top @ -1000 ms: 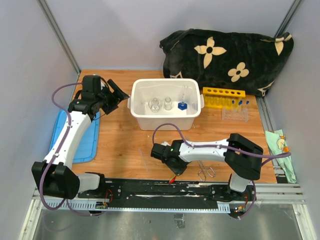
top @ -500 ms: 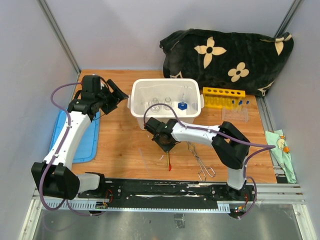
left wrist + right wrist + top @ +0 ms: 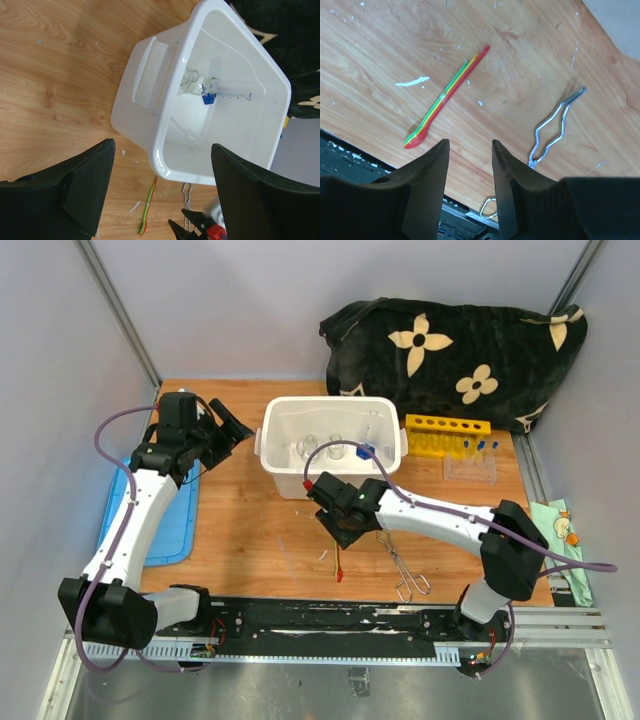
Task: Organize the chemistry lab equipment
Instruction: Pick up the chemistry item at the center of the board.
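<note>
The stick lies flat below, nearer the front edge of the table, so my right gripper will next move down and back onto the stick (image 3: 338, 565) beside its wide red end.
A red-tipped stick (image 3: 447, 97) with green and yellow strips lies flat on the wooden table (image 3: 250, 530). Metal tongs (image 3: 555, 127) lie to its right. My right gripper (image 3: 470, 144) hovers open above bare wood between them, holding nothing. In the top view it (image 3: 347, 532) hangs just in front of the white tub (image 3: 283, 480), with the stick (image 3: 340, 565) and tongs (image 3: 400, 565) nearer the front edge. Small glass beakers (image 3: 192, 77) and a blue-capped tube (image 3: 210, 95) lie inside the tub. My left gripper (image 3: 163, 145) is open and empty, left of the tub.
A yellow holed rack (image 3: 447, 435) and a clear rack (image 3: 470, 470) stand right of the tub. A black flowered cloth (image 3: 455, 350) fills the back right. A blue lid (image 3: 175, 520) lies under the left arm. White flecks dot the wood.
My right gripper has left the near edge, swung back toward the tub and opened its jaws. The stick now lies uncovered on the table. The left arm barely shifted.
</note>
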You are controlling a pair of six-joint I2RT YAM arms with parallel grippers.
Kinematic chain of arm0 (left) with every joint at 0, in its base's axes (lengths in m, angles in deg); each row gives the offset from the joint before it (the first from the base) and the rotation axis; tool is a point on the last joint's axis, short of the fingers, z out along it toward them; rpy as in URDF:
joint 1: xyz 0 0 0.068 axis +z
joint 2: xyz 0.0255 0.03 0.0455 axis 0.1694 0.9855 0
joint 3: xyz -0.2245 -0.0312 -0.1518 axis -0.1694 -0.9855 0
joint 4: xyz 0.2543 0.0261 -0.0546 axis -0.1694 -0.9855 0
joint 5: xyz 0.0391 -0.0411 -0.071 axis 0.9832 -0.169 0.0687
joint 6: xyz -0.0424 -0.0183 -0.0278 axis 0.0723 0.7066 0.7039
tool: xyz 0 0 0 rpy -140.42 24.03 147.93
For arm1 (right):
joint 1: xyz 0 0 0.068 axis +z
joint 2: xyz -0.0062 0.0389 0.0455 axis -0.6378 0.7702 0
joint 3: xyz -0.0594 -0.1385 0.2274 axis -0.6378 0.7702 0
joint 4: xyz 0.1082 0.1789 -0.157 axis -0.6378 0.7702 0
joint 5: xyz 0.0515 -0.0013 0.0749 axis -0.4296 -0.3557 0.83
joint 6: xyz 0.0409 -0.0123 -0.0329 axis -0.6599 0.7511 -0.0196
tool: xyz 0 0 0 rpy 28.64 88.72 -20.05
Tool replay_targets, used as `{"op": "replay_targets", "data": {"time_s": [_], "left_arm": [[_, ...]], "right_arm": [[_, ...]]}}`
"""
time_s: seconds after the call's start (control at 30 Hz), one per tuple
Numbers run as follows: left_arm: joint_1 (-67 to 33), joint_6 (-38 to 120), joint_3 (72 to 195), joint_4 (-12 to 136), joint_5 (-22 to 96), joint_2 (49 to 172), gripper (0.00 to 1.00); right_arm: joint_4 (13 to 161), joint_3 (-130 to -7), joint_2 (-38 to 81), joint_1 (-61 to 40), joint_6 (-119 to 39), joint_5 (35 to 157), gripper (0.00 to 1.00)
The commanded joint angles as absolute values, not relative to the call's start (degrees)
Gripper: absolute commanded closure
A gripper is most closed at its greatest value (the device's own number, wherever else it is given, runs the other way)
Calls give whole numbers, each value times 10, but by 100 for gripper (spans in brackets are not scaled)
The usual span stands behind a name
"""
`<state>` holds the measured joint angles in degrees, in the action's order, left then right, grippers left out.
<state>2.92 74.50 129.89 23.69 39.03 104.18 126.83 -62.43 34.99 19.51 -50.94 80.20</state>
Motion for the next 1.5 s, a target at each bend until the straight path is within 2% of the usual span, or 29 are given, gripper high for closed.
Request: {"op": "replay_targets", "data": {"time_s": [0.0,0.4,0.7,1.17,1.37,1.47], "left_arm": [[34,744,1288,242,389,1026,18],[34,737,1325,219,428,1017,18],[34,748,1321,220,423,1014,18],[34,749,1317,215,439,1001,18],[34,750,1313,215,448,994,18],[34,748,1310,215,452,992,18]], "right_arm": [[1286,-595,324,214,-548,789,59],[1209,-523,356,264,-578,803,58],[1228,-573,350,273,-574,772,58],[1173,-567,428,274,-570,814,59],[1166,-535,437,280,-570,838,66],[1165,-510,423,282,-570,845,77]]}}
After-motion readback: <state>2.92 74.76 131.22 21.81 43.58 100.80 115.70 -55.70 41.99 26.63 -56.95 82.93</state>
